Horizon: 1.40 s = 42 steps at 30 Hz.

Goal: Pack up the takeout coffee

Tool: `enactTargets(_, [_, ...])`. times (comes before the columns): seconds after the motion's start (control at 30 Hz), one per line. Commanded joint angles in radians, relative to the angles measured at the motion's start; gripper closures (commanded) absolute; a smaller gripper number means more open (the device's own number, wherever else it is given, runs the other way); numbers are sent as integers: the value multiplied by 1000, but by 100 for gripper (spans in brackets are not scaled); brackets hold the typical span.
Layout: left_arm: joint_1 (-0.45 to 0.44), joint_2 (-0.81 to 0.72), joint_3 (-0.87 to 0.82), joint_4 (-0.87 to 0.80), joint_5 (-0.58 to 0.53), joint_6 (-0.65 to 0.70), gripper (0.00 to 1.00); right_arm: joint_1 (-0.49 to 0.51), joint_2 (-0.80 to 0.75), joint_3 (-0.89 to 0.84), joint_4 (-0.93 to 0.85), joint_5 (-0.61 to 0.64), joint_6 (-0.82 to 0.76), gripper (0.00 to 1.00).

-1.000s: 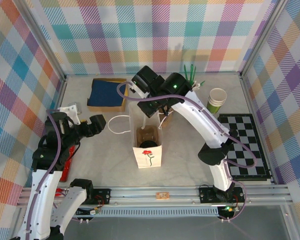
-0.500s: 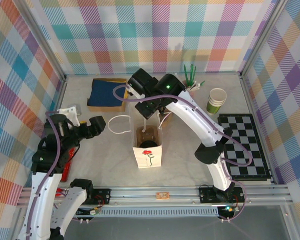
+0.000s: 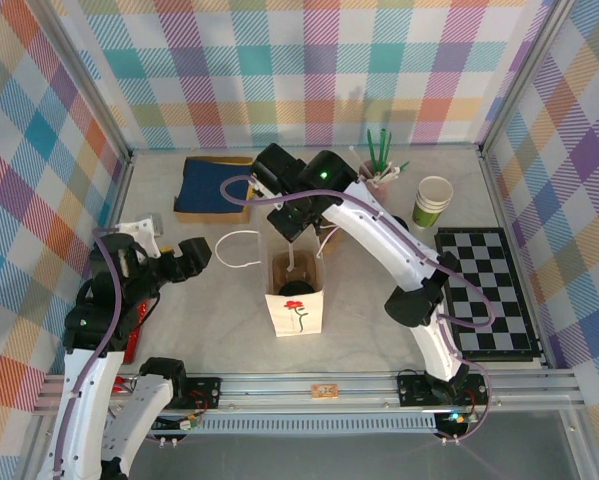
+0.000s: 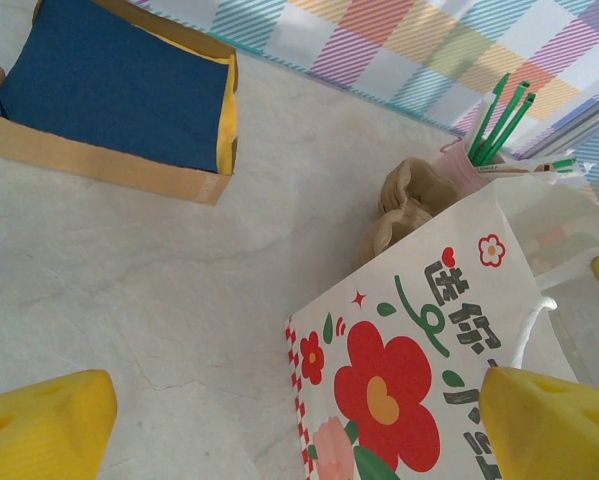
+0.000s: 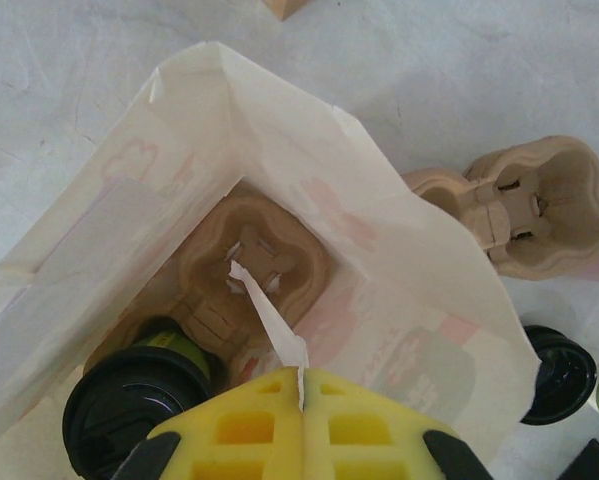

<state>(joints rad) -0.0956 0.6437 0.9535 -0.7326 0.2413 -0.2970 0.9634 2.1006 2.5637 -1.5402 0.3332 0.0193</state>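
Observation:
My right gripper needs to go down slightly toward the bag's opening next and let go of the thin white paper-wrapped straw (image 5: 269,315), because the straw's tip hangs over the carrier's empty cup hole.
The takeout coffee (image 5: 129,405), a green cup under a black lid, sits in a brown pulp cup carrier (image 5: 254,265) at the bottom of the white flowered paper bag (image 5: 399,250). My right gripper (image 5: 301,385) hovers over the bag's mouth, shut on a thin white paper-wrapped straw (image 5: 269,315) that hangs down into the bag. From above, the right gripper (image 3: 289,225) is over the back part of the bag's mouth. My left gripper (image 3: 194,252) stands open to the left of the bag, holding nothing. Its yellow fingers (image 4: 39,425) frame the bag's flowered side (image 4: 409,370).
A cardboard box with blue lining (image 3: 214,188) lies at the back left. A pink pot of green sticks (image 3: 379,165), a lidless green cup (image 3: 433,201) and a checkerboard (image 3: 484,290) are on the right. A second pulp carrier (image 5: 539,205) and a loose black lid (image 5: 559,372) lie beside the bag.
My right gripper has shifted a little left over the bag, carrying the white paper-wrapped straw down into its mouth. The left arm has barely moved.

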Motion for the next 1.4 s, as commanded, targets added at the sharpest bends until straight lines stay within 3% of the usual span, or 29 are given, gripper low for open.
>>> enactTargets(0.0, [11, -16, -10, -5, -8, 11, 7, 10, -7, -19, 18, 4, 29, 100])
enactTargets(0.97, [10, -29, -16, -24, 0, -1, 7, 10, -14, -103, 78, 38, 53, 100])
enactTargets(1.37, [10, -27, -18, -21, -2, 1, 7, 11, -29, -133, 98, 33, 60, 95])
